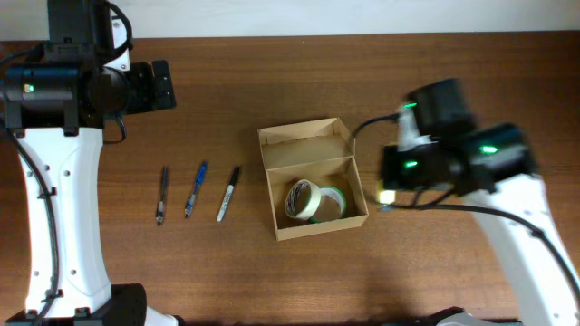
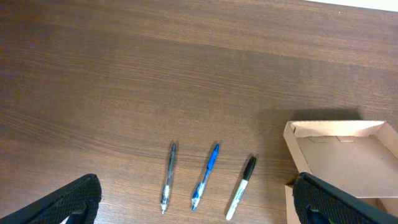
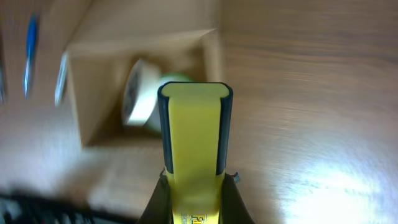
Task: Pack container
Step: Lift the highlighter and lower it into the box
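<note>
My right gripper has the flat yellow object. Next it will take the object toward the box, then down inside over the green roll (image 1: 333, 202) (image 3: 172, 79).
The container (image 1: 322, 226), a tan cardboard box, stands open at mid-table with its flap lid (image 1: 304, 143) folded back. Inside lie a white tape roll (image 1: 300, 199) and a green one (image 1: 332, 205). My right gripper (image 1: 388, 194) hovers just right of the box, shut on a flat yellow object with black edges (image 3: 194, 130). In the right wrist view the box (image 3: 99, 93) and the white roll (image 3: 140, 93) lie blurred beyond that object. My left gripper (image 1: 159, 86) is open and empty, high over the back left, its fingers (image 2: 74, 199) spread wide.
Three pens lie in a row left of the box: a dark pen (image 1: 161, 195), a blue pen (image 1: 196, 188) and a black-capped white marker (image 1: 228, 192). The left wrist view shows them too: dark pen (image 2: 168, 176), blue pen (image 2: 206, 176), marker (image 2: 241, 186), beside the box lid (image 2: 339, 155).
</note>
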Controlling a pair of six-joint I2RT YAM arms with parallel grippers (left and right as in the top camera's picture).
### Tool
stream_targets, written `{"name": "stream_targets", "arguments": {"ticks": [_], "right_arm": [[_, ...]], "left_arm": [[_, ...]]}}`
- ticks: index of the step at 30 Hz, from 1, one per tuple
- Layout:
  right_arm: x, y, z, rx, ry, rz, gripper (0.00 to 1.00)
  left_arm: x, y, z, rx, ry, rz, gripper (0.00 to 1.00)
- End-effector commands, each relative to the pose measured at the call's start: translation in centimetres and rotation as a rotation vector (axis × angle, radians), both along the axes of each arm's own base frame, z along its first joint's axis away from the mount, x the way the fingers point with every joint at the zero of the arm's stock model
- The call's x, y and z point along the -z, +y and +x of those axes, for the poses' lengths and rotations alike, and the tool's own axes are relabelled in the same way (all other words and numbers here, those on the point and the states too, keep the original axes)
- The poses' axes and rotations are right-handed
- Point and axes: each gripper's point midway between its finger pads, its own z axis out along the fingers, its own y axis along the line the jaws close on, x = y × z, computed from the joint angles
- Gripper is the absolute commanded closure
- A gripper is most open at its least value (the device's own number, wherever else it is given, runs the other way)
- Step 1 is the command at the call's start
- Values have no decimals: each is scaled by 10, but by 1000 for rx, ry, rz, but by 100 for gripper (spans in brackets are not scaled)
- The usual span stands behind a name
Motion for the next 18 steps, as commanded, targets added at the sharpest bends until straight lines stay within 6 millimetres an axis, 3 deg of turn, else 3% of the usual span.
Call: {"name": "stream_targets", "arguments": {"ticks": [1, 7, 13, 18], "right_arm": [[19, 39, -13, -270, 53, -27, 96], [58, 49, -6, -384, 157, -91, 96], [110, 46, 22, -430, 244, -149, 96], [139, 48, 36, -421, 281, -153, 96]], "left_arm": [[0, -1, 0, 16, 7, 0, 1], [2, -3, -4, 24, 23, -12, 1], [3, -5, -5, 31, 28, -22, 1], [4, -5, -5, 31, 31, -23, 1]]}}
